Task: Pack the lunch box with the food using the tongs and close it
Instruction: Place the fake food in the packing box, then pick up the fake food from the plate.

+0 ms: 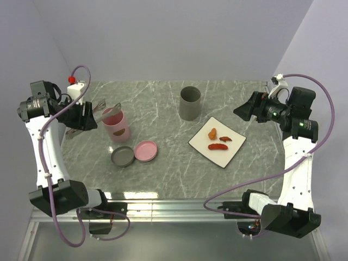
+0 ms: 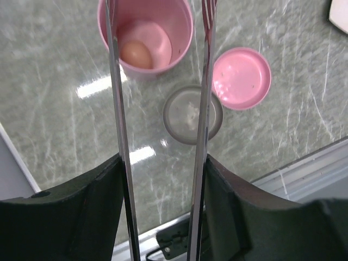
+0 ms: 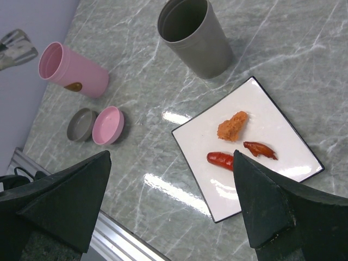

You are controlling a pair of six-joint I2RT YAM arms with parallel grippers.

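Observation:
My left gripper swings to the right in the top view next and lowers the tongs (image 1: 106,111) around the red sausage (image 1: 218,147), which still lies on the plate.
My left gripper (image 2: 163,168) is shut on the tongs (image 2: 117,109), one slim metal arm against each finger. The arms stand spread, with their tips over the pink lunch box cup (image 2: 182,32). A pale egg-like ball (image 2: 136,54) lies inside the cup. In the top view the tongs (image 1: 106,111) reach from the left gripper (image 1: 87,117) to the pink cup (image 1: 117,126). An orange fried piece (image 3: 232,125), a red sausage (image 3: 219,159) and a dark red piece (image 3: 260,149) lie on the white plate (image 3: 283,130). My right gripper (image 3: 171,163) hangs open and empty beyond the plate's back right side.
A pink lid (image 1: 145,150) and a grey lid (image 1: 123,156) lie face up in front of the pink cup. A grey cup (image 1: 190,102) stands upright at the back centre. The metal table rail (image 1: 179,206) runs along the near edge.

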